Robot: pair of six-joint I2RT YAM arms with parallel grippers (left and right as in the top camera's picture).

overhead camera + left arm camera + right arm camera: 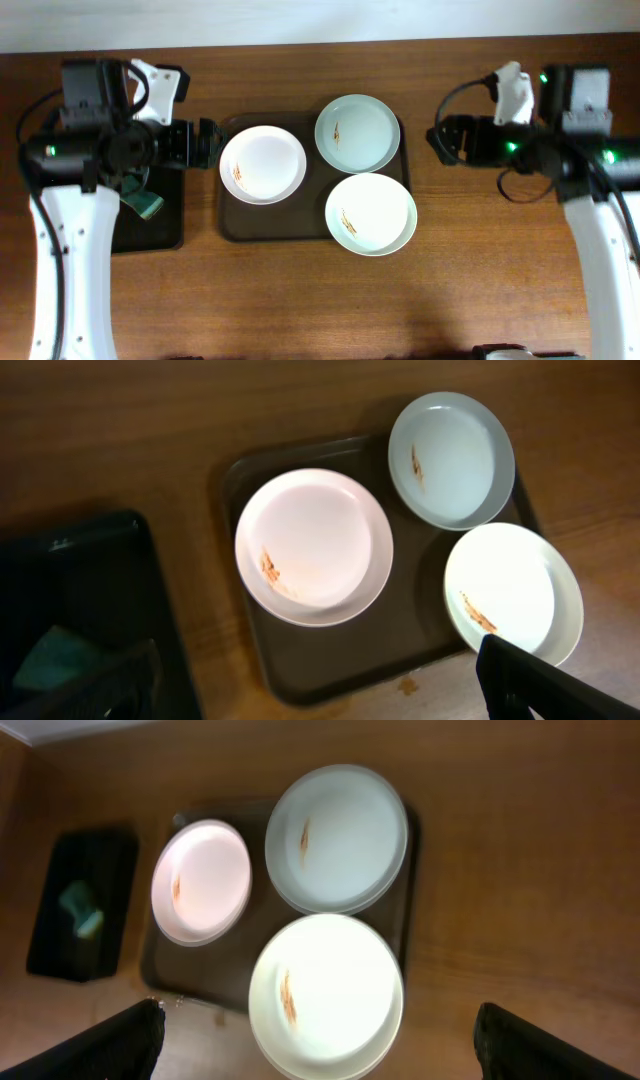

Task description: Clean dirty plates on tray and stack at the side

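Observation:
I should move my right gripper left in the overhead view and down onto the pinkish plate's rim (303, 167) (247, 885) facing the other plates, where a gap has room for a finger.
Three pale plates with orange-brown smears lie on the dark-brown tray (290, 225): a left one (263, 164), a far right one (357, 133) and a near right one (370, 214) that overhangs the tray's rim. My left gripper (210, 143) is open and empty, above the tray's left edge. My right gripper (440, 143) is open and empty, to the right of the tray. The left wrist view shows the plates (313, 546) (451, 459) (512, 592) beyond its open fingers (320, 695). The right wrist view shows them (200, 882) (336, 838) (326, 994) between its open fingers (330, 1050).
A smaller black tray (150, 230) holding a teal sponge (145, 203) sits left of the brown tray, under my left arm. It also shows in the left wrist view (90, 590) and the right wrist view (80, 950). A small stain (405, 685) marks the wood by the tray.

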